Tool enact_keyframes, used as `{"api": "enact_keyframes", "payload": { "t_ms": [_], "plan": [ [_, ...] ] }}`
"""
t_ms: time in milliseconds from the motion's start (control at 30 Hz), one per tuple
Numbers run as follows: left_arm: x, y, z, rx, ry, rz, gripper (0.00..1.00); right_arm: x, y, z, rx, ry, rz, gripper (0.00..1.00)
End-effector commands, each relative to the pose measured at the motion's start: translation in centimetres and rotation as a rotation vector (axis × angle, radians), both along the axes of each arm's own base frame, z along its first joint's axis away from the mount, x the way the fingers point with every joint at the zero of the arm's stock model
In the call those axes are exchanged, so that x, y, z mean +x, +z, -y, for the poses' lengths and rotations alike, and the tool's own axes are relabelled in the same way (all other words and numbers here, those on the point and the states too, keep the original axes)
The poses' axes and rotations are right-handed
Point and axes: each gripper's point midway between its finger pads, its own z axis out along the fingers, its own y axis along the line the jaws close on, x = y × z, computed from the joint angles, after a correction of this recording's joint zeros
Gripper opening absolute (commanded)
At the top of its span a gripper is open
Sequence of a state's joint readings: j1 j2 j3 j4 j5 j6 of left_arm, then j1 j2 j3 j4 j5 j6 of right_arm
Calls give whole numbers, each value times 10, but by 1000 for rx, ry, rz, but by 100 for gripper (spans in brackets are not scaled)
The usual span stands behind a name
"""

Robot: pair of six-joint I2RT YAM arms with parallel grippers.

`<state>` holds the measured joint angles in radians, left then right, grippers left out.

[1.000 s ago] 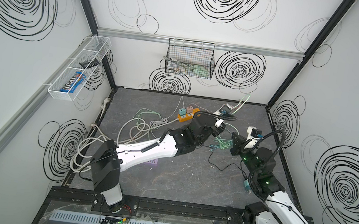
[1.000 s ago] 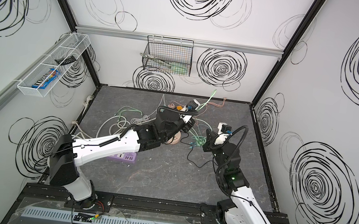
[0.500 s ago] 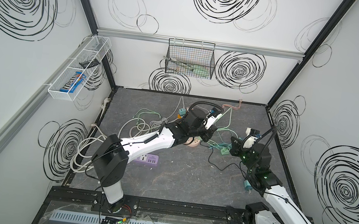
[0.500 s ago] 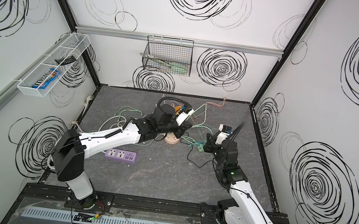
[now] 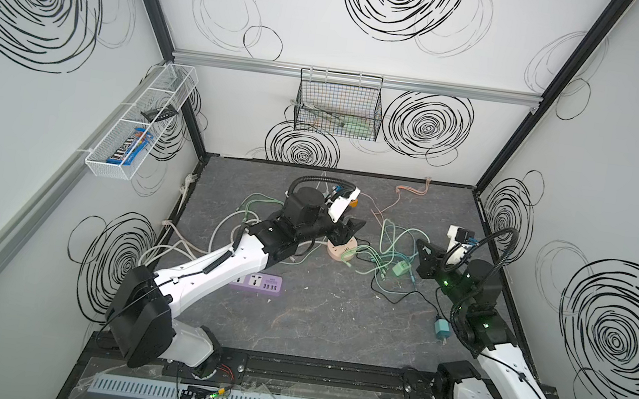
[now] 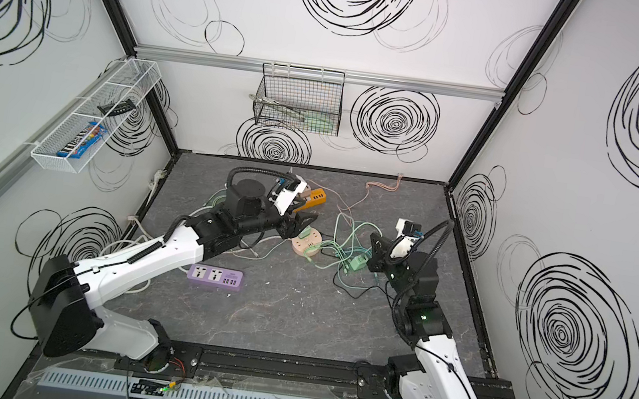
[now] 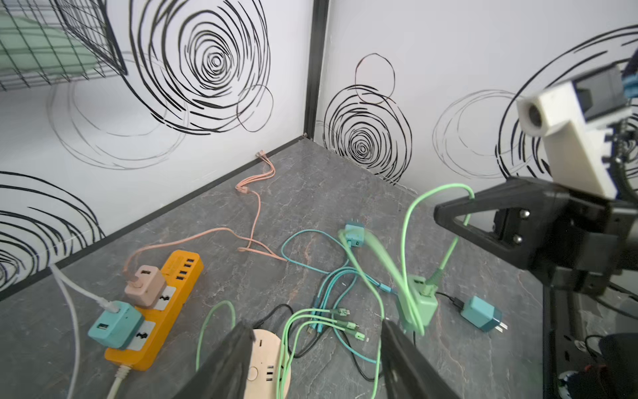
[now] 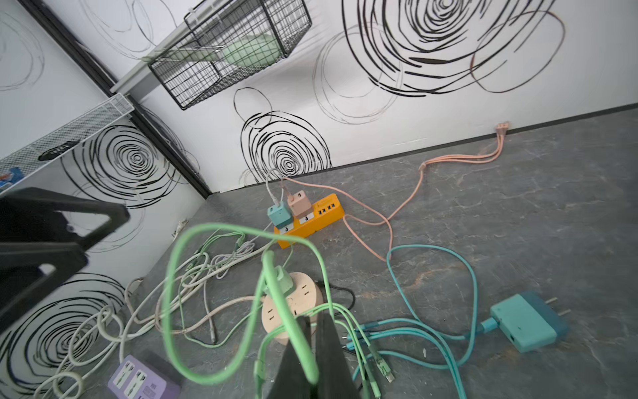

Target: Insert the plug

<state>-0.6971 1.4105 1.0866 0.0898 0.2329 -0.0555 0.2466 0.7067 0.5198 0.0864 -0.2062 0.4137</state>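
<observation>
My right gripper moves back next, tilts down over the bare tabletop on the socket's near side, and releases the green cable (image 8: 172, 293).
A round beige socket (image 5: 338, 250) (image 6: 305, 245) lies mid-table among cables. A green charger (image 8: 280, 281) with a green cable (image 8: 172, 293) stands on the socket's top; whether it is fully seated I cannot tell. My left gripper (image 7: 316, 324) (image 5: 347, 231) hovers open high above the table, well clear of the socket (image 7: 266, 359), nothing between its fingers. My right gripper (image 8: 313, 317) (image 5: 422, 249) sits to the right of the socket, shut on a loop of the green cable (image 7: 438, 190).
A second green charger (image 5: 399, 268) (image 7: 423, 304) hangs by its cable from the right gripper. An orange power strip (image 7: 155, 304) (image 8: 310, 217) carrying teal and pink chargers sits near the back wall. A purple strip (image 5: 256, 283) and a loose teal charger (image 8: 524, 321) lie nearer. White cables (image 5: 185, 250) pile at left.
The left gripper swung back over the round socket and then opened, letting go of the green cable there. The right gripper stayed shut and shifted only slightly.
</observation>
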Motion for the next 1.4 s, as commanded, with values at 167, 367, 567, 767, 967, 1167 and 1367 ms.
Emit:
{"api": "enact_keyframes", "payload": {
  "t_ms": [167,367,567,767,967,1167,1367],
  "plan": [
    [-28,-53,13,-17,-84,-109,82,-13,-14,-33,-38,192,-182,0],
    [-2,-30,-43,-94,152,-45,100,-30,-43,-68,-138,315,-266,0],
    [20,-26,-110,-129,432,-60,96,-54,-93,-130,-332,531,-343,2],
    [24,-38,-137,-143,543,-113,96,-48,-135,-178,-514,599,-405,14],
    [29,-50,-149,-128,597,-156,96,-27,-160,-206,-593,593,-444,22],
    [33,-62,-159,-89,645,-189,96,-29,-155,-199,-624,570,-427,36],
    [38,-71,-165,-92,671,-224,96,-42,-153,-162,-637,491,-476,71]
  ]
}}
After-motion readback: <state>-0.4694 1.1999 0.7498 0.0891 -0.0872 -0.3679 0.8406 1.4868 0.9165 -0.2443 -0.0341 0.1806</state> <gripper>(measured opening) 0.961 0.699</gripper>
